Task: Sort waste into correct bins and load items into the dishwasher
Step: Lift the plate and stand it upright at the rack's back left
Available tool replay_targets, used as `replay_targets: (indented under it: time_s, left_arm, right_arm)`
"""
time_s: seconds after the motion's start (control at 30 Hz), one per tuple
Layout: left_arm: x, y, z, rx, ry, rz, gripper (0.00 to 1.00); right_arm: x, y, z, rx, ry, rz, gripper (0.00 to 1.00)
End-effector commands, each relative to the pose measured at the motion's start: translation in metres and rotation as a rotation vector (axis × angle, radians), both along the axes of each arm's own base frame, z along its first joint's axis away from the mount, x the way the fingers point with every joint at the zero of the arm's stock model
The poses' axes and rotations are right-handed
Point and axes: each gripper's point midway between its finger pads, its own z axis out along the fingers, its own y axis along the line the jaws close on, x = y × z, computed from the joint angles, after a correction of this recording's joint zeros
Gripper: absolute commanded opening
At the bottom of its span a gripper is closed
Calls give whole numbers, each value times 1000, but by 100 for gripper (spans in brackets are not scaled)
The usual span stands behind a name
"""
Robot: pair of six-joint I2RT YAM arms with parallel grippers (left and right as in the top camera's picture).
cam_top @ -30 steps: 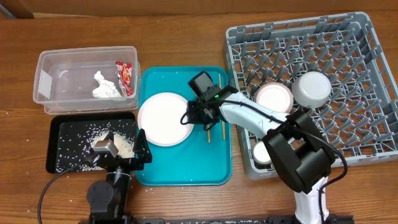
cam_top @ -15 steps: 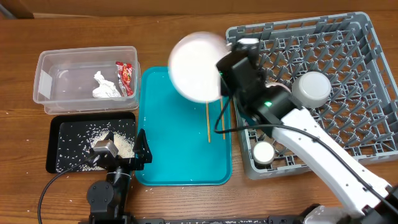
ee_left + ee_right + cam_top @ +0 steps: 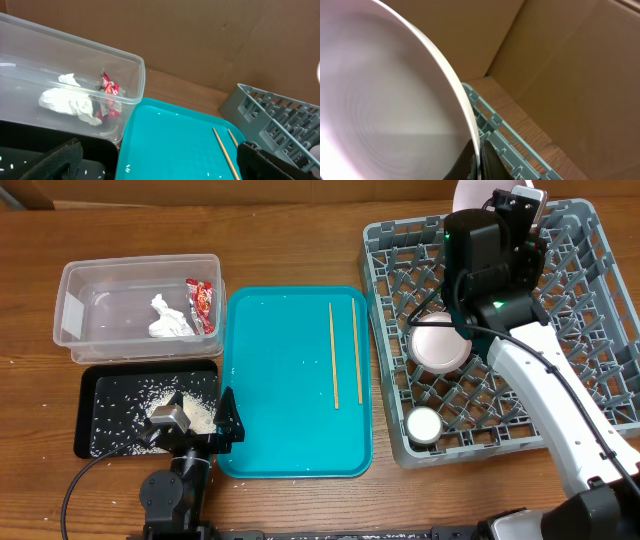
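Observation:
The rack's wires stand empty at the rack's far tray-side corner [image 3: 416,256], so the robot's right gripper should move toward the teal tray [image 3: 290,430] and down over that corner to release the plate.
My right gripper [image 3: 479,162] is shut on the rim of a white plate [image 3: 385,110] and holds it on edge above the far side of the grey dish rack [image 3: 580,240]; in the overhead view only a sliver of the plate [image 3: 468,196] shows behind the arm. Two wooden chopsticks [image 3: 334,355] lie on the teal tray [image 3: 290,430]; they also show in the left wrist view [image 3: 224,152]. A pink-rimmed bowl [image 3: 438,345] and a small white cup [image 3: 422,424] sit in the rack. My left gripper [image 3: 160,165] is open and empty, low at the tray's near left corner.
A clear bin [image 3: 100,290] at the left holds crumpled white paper [image 3: 168,318] and a red wrapper [image 3: 203,302]. A black tray [image 3: 110,395] with scattered rice lies in front of it. A cardboard wall stands behind the table.
My right gripper has lifted the white plate off the teal tray and carried it right and back, over the rack's far edge. The chopsticks are now uncovered. The left arm has not moved.

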Motion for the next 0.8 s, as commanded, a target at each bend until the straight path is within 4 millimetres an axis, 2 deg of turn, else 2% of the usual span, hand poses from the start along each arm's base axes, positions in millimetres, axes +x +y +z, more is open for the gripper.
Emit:
replay_targets:
  time_s: [0.0, 0.1, 0.17, 0.3, 0.4, 0.47, 0.5, 0.57, 0.63, 0.7, 0.77]
  left_arm:
    - [0, -3, 0, -3, -6, -14, 100]
    - [0, -3, 0, -3, -6, -14, 100]
    - [0, -3, 0, -3, -6, -14, 100]
    - [0, -3, 0, -3, -6, -14, 100]
    - [0, -3, 0, -3, -6, -14, 100]
    - [0, -3, 0, -3, -6, -14, 100]
    - [0, -3, 0, -3, -6, -14, 100]
    - [0, -3, 0, -3, -6, -14, 100]
    - [0, -3, 0, -3, -6, -14, 100]
    - [0, -3, 0, -3, -6, -14, 100]
    - [0, -3, 0, -3, -6, -14, 100]
  right_arm:
    - [14, 25, -18, 9, 61, 99, 4]
    - [27, 41, -40, 3, 91, 129, 4]
    - [35, 44, -53, -1, 106, 129, 4]
    - [50, 49, -98, -27, 183, 122, 4]
    - [52, 54, -113, -43, 221, 134, 4]
    - [51, 61, -112, -51, 222, 146, 5]
    - [50, 65, -108, -70, 219, 149, 9]
    - [47, 71, -99, -107, 205, 133, 27]
    - [40, 75, -85, -157, 179, 93, 31]
    - [33, 87, -71, -178, 152, 97, 31]
    - [26, 108, -60, -176, 132, 147, 43]
